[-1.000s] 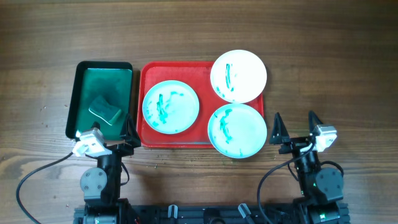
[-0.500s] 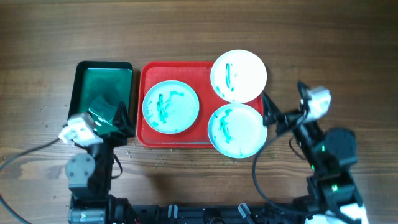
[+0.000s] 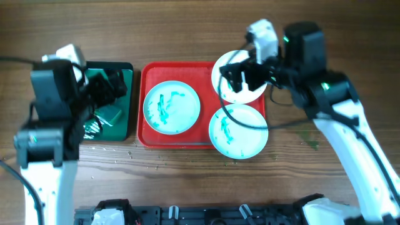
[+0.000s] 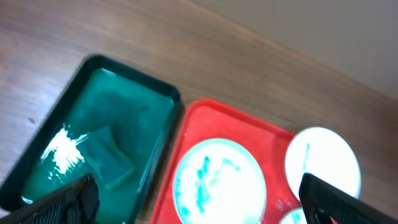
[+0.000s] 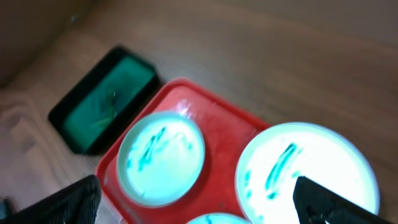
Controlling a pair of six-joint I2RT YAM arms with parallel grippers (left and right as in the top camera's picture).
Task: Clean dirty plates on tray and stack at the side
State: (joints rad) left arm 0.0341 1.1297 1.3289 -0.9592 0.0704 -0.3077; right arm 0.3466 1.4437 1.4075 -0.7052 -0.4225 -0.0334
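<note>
Red tray lies bare between the plates, so the right gripper moves down and left in the overhead view onto the sponge-side plate's rim facing the others next.
Three white plates smeared with teal streaks lie on the red tray: one at its left, one at its far right corner, one at its near right. My right gripper is open and empty above the far right plate. My left gripper is open and empty above the dark green tray. The left wrist view shows the left plate and the red tray. The right wrist view shows the left plate.
The dark green tray holds a green sponge, also in the left wrist view, with white glare beside it. Bare wooden table lies to the right of the red tray and along the far side.
Both arms have risen from the near edge and swung forward. The left gripper now hangs over the green tray, the right over the far right plate. The plates have not moved.
</note>
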